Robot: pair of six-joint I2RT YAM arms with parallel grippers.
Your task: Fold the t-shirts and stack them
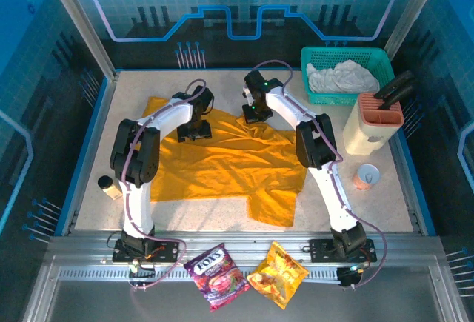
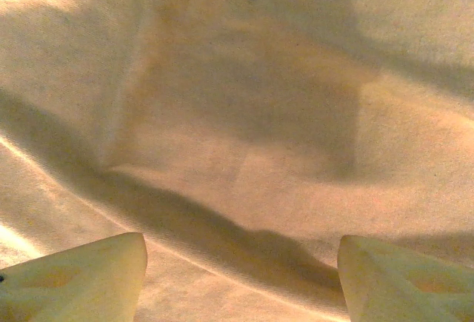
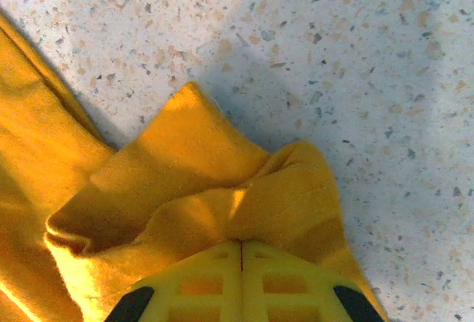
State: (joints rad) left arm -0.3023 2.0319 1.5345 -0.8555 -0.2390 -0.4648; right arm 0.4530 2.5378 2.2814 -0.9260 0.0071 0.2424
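Note:
The right gripper pulls the bunched fold outward toward the teal basket (image 1: pixel 315 57) next and releases it, since bare tabletop beyond the shirt's far edge lies outward of the gripper.
The golden-orange t-shirt (image 1: pixel 222 166) lies spread and wrinkled across the middle of the table. My left gripper (image 1: pixel 194 131) hovers low over the shirt's upper left part; in the left wrist view its jaws stand open (image 2: pixel 241 285) above a cloth ridge (image 2: pixel 222 211) with nothing between them. My right gripper (image 1: pixel 255 112) is at the shirt's far edge, shut (image 3: pixel 241 248) on a bunched fold of the orange cloth (image 3: pixel 200 181). The whitish-grey t-shirt (image 1: pixel 341 76) lies crumpled in the teal basket (image 1: pixel 315 57) at the back right.
A beige holder with black handles (image 1: pixel 374 118) stands right of the shirt, a small can (image 1: pixel 366 176) in front of it. A small jar (image 1: pixel 109 186) sits at the left edge. Two snack packets (image 1: pixel 217 274) (image 1: pixel 277 272) lie on the near metal rail.

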